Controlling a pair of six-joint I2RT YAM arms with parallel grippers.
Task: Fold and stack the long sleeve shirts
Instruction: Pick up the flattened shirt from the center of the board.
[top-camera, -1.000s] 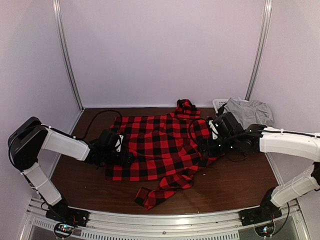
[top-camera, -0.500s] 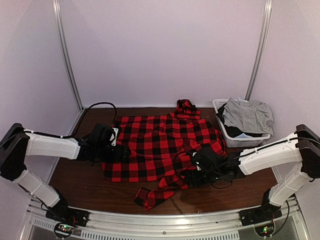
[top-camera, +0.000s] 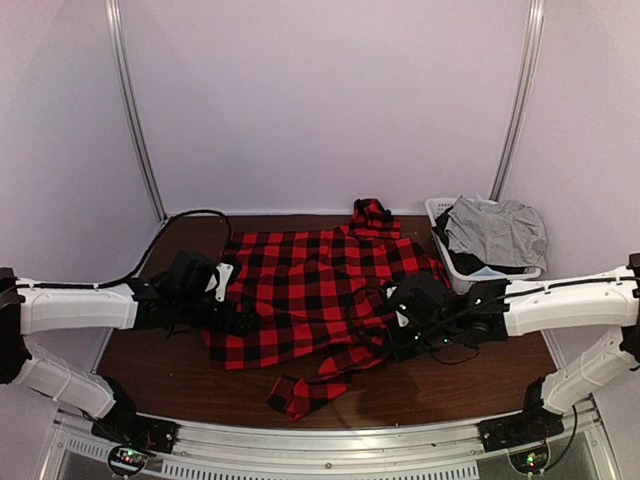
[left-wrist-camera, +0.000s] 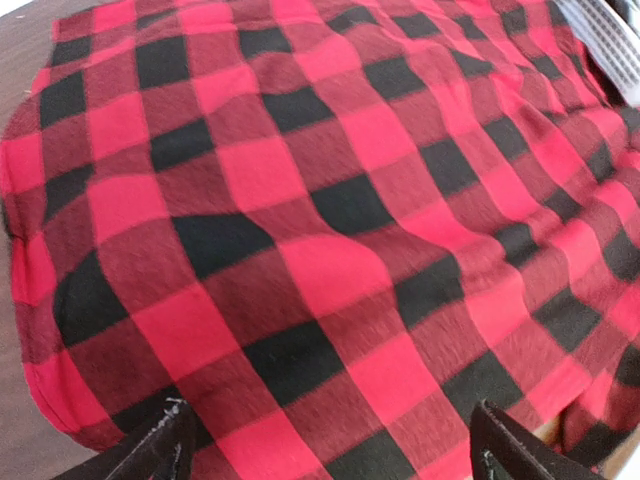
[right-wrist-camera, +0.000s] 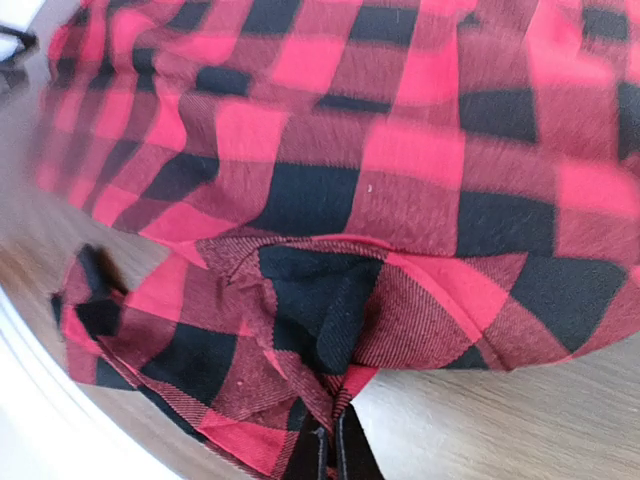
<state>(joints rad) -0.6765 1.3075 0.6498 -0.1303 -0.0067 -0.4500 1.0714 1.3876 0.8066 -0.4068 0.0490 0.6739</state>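
Next, my left gripper brings its open fingers back and down onto the shirt's near edge (top-camera: 268, 363) where bare table borders the cloth, since that edge lies back from it.
A red-and-black checked long sleeve shirt (top-camera: 320, 285) lies spread on the brown table (top-camera: 480, 385), one sleeve (top-camera: 300, 392) trailing toward the front. My left gripper (top-camera: 242, 320) rests low at the shirt's left edge. In the left wrist view it is open (left-wrist-camera: 335, 462), its fingertips (left-wrist-camera: 160, 448) standing wide apart over rippled checked cloth (left-wrist-camera: 330, 230). My right gripper (top-camera: 390, 347) is at the shirt's lower right edge. In the right wrist view it is shut (right-wrist-camera: 332, 455) on a bunched fold of the shirt (right-wrist-camera: 330, 300) just above the table.
A white mesh basket (top-camera: 437, 207) stands at the back right, holding a grey garment (top-camera: 495, 230) over dark clothes. A black cable (top-camera: 190, 215) loops behind the left arm. White walls with metal posts enclose the table.
My right arm swung from the shirt's right side to its lower right edge and its gripper shut on a fold there. The left arm rose and drew back a little to the left, still open.
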